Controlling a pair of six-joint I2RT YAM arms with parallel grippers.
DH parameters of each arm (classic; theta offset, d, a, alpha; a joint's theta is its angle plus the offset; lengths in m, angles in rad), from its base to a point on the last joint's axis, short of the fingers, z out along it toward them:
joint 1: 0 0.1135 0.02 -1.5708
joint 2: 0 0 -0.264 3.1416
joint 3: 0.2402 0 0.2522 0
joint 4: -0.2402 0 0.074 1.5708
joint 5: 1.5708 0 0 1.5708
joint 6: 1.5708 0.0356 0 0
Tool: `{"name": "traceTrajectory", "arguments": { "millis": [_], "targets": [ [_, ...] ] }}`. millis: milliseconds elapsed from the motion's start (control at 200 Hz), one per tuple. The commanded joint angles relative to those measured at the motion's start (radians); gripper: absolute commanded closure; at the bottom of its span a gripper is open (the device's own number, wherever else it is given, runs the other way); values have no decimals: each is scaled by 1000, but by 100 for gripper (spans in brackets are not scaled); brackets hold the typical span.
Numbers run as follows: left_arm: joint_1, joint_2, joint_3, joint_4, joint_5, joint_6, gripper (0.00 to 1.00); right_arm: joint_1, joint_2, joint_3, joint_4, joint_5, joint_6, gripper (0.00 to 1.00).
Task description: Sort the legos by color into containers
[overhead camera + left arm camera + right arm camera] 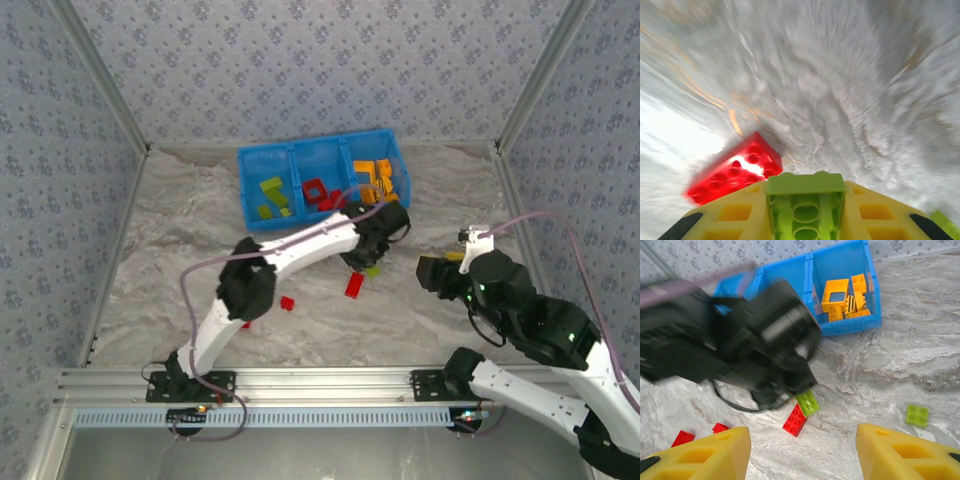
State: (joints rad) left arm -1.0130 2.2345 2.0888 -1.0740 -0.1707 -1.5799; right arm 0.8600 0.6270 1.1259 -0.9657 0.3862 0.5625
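Note:
Next, my left gripper carries the green lego up and away from my base, over the container's section of green legos.
A lime green lego (806, 200) is clamped between the yellow fingers of my left gripper (806, 210), its hollow underside facing the camera. From above, the left gripper (368, 258) is just in front of the blue container (320, 150), with the green lego (372, 270) at its tip. A red lego (354, 285) lies on the table right beside it. My right gripper (802, 455) stands open to the right, nothing between its fingers (715, 455). Through it I see the held green lego (808, 402) and the red lego (795, 420).
The container holds green legos on the left, red in the middle (318, 192) and orange ones (847, 300) on the right. Another green lego (917, 416) lies loose on the table. Two small red legos (287, 303) (245, 322) lie near the left arm's elbow.

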Motion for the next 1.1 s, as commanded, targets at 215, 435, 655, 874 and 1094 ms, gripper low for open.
{"name": "traceTrajectory", "arguments": {
  "millis": [215,435,655,874,1094],
  "targets": [
    [290,-423,-254,-7,-215,460,76,173,319,21,357,-49,-233,39],
    [497,-384,-281,99,-251,762,76,201,519,-10,669,-74,-246,37],
    [557,-132,-49,59,-390,873,76,189,612,-57,893,-49,-269,32],
    [565,50,157,9,-449,863,76,154,693,-140,1143,-57,-298,29],
    [567,148,213,8,-521,871,76,146,725,-151,1157,-73,-243,28]
  ]
}}
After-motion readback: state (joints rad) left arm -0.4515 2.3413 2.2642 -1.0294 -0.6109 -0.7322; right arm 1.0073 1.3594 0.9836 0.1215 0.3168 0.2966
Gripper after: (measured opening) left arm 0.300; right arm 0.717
